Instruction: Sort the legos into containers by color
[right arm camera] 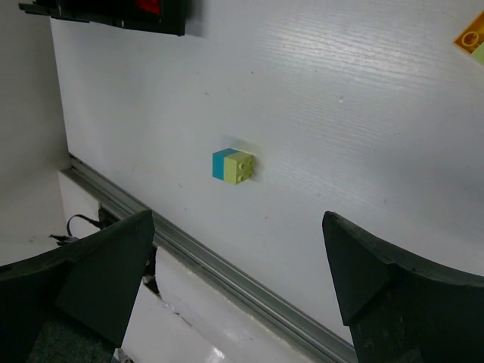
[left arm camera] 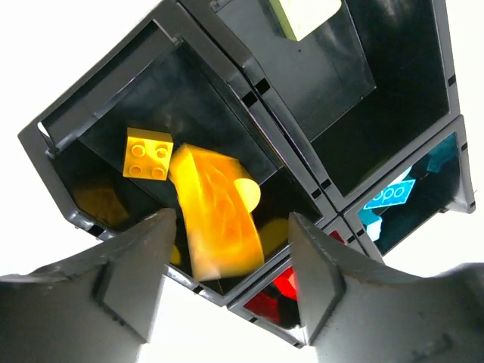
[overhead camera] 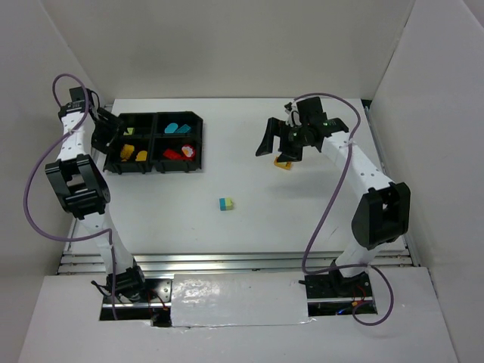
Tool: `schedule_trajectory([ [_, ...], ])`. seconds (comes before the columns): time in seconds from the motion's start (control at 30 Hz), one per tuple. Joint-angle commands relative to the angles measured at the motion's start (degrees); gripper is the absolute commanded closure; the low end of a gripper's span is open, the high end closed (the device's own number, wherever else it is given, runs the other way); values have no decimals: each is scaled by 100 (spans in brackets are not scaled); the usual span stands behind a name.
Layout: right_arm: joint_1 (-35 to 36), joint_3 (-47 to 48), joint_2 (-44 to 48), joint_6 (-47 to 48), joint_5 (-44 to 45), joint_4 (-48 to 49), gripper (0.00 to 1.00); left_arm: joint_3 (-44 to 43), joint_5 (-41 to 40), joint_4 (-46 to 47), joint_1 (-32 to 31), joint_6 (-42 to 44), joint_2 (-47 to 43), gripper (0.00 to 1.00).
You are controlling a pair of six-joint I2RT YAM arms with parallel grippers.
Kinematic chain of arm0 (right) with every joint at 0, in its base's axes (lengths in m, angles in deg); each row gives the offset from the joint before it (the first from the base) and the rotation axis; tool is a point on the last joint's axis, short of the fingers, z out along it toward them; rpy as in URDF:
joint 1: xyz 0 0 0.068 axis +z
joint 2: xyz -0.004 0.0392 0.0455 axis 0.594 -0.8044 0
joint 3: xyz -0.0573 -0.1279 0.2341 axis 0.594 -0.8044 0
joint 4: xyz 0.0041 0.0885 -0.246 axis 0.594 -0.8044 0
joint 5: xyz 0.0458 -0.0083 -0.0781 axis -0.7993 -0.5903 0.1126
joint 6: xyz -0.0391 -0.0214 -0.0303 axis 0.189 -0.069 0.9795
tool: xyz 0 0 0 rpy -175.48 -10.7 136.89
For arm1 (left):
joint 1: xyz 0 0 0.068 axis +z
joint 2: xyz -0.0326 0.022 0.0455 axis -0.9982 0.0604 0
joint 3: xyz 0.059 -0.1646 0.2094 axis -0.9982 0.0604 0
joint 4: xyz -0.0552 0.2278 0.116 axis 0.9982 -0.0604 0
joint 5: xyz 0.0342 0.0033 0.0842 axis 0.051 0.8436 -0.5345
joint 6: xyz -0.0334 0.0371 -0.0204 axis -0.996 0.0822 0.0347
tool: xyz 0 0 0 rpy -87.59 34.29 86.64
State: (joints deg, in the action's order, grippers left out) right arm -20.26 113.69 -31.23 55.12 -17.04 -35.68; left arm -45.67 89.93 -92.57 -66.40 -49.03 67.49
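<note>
The orange-yellow brick's lime part (overhead camera: 282, 162) (right arm camera: 479, 53) is outside the open fingers, so the robot's right gripper needs to turn down and toward the right in the wrist view next, over the brick's lime part.
The black tray (overhead camera: 156, 141) lies at the far left, and its containers hold sorted legos. My left gripper (left arm camera: 231, 227) hangs open over the yellow compartment (left arm camera: 113, 125). A blurred yellow rounded brick (left arm camera: 219, 219) is loose between the fingers, touching neither, beside a yellow square brick (left arm camera: 148, 153). The other compartments hold a lime brick (left arm camera: 306, 15), teal bricks (left arm camera: 389, 195) and red bricks (left arm camera: 286, 283). A teal-and-lime brick (overhead camera: 226, 203) (right arm camera: 233, 166) lies alone mid-table. My right gripper (overhead camera: 281, 147) (right arm camera: 238, 223) is open and empty, above an orange-yellow brick (overhead camera: 284, 163) (right arm camera: 470, 38).
White walls close in the table on the left, far and right sides. A metal rail (right arm camera: 249, 283) runs along the near table edge, in front of the arm bases. The tray's near corner (right arm camera: 113, 15) shows at the top left of the right wrist view.
</note>
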Motion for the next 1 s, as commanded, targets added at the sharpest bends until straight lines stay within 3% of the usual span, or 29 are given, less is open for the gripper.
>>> schedule_trajectory([
  [0.0,-1,349,-184,87,-90,-64,0,-47,-35,-3,-10,-42,43,7],
  [0.03,-10,384,-220,105,-38,-91,0,-38,-35,6,-19,-33,34,1],
  [0.17,42,718,-527,201,409,-310,1,-100,271,129,-19,116,-19,0],
  [0.33,60,1228,-1063,184,1692,-723,0,-390,475,-2,-212,459,-264,0],
  [0.47,183,1597,-1686,149,1887,-899,1,-267,19,-187,-965,880,-791,1],
  [0.57,657,1887,-2081,114,2361,-1066,0,101,-202,-170,-1554,1092,-1275,1],
  [0.73,624,2072,-2416,-342,3679,-1330,0,682,-202,-151,-2565,1425,-1882,1],
  [0.8,439,2352,-2531,-518,3969,-1540,0,743,-368,-292,-2769,1461,-1943,1],
  [0.97,183,3091,-3164,-572,4260,-1963,0,1287,114,-144,-2866,1505,-2312,1],
])
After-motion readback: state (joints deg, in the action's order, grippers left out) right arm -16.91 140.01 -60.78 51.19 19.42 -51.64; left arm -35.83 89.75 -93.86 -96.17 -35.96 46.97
